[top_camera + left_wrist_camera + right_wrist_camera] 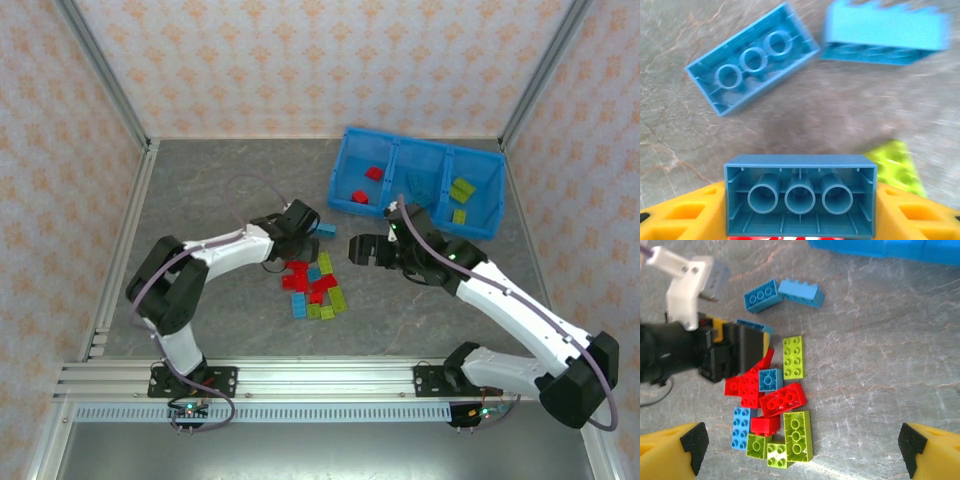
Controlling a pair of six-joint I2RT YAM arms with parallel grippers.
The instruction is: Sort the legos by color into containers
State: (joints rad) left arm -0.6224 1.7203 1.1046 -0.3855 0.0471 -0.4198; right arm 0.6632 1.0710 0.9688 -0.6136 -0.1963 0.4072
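My left gripper needs to rise and move outward over the bin's middle section [421,178] to release the blue lego, because that section is farther outward than my gripper.
My left gripper [800,202] is shut on a blue lego [800,195], underside facing the camera, held between yellow fingers [685,212]. It hovers at the pile's upper left edge [298,222]. Two more blue legos [752,60] lie on the table just beyond it, beside a lime one [897,167]. The pile of red, blue and lime legos [315,285] lies mid-table. My right gripper [802,452] hangs open and wide above the pile [775,405], holding nothing; in the top view it [355,249] is right of the pile. The blue bin [420,150] stands at the back right.
The bin's left compartment holds red legos [367,183], and its right one holds lime legos [461,190]. The left arm's wrist and black gripper body [715,352] sit against the pile's left side. Metal frame posts and patterned walls bound the table.
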